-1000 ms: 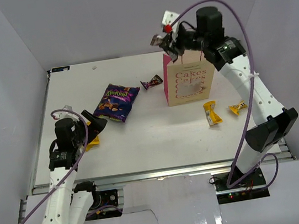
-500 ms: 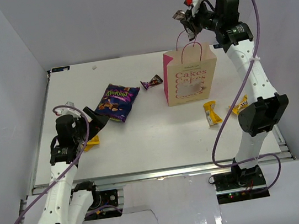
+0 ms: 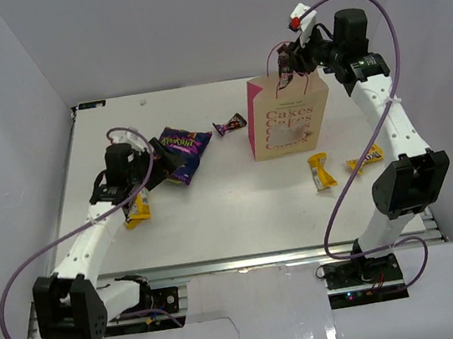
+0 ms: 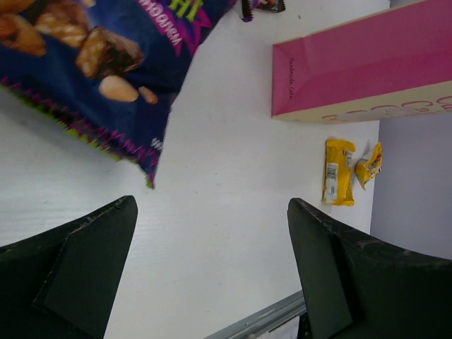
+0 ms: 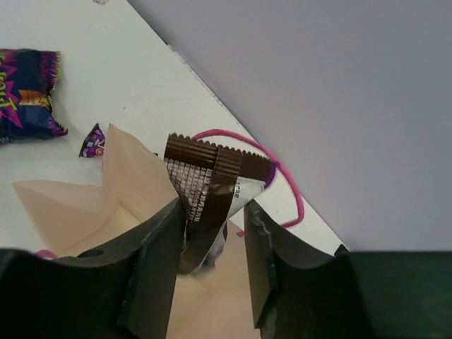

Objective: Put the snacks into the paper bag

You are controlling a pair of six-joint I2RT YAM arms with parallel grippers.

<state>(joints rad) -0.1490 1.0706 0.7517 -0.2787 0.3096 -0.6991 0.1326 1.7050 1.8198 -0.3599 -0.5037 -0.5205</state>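
Note:
I should next reach outward over the snack bag (image 3: 182,152) with my left gripper and lower it onto the packet's purple end (image 3: 220,129), because the dark brown packet is past that bag.
The tan paper bag (image 3: 287,123) with pink "Cakes" lettering stands upright at the back right. My right gripper (image 3: 286,66) hangs over its open mouth (image 5: 70,205). Its jaws stand apart, and a dark brown packet (image 5: 212,183) leans on the left finger with a gap to the right one. My left gripper (image 3: 145,177) is open wide just short of the purple-blue snack bag (image 3: 182,152), whose corner shows ahead of the fingers (image 4: 92,63). Another brown packet (image 3: 229,123) lies left of the paper bag. Two yellow packets (image 3: 320,171) (image 3: 361,162) lie in front of it.
A third yellow packet (image 3: 137,211) lies beside the left forearm. The pink handle loop (image 5: 282,176) curves just behind the right fingers. White enclosure walls stand close behind the paper bag and to the right. The table's front edge rail (image 4: 261,318) is well in front of the left gripper.
The right gripper swung over the bag's mouth and came down, and its jaws have widened around the brown packet. The left arm reached forward to the purple-blue bag, jaws still open.

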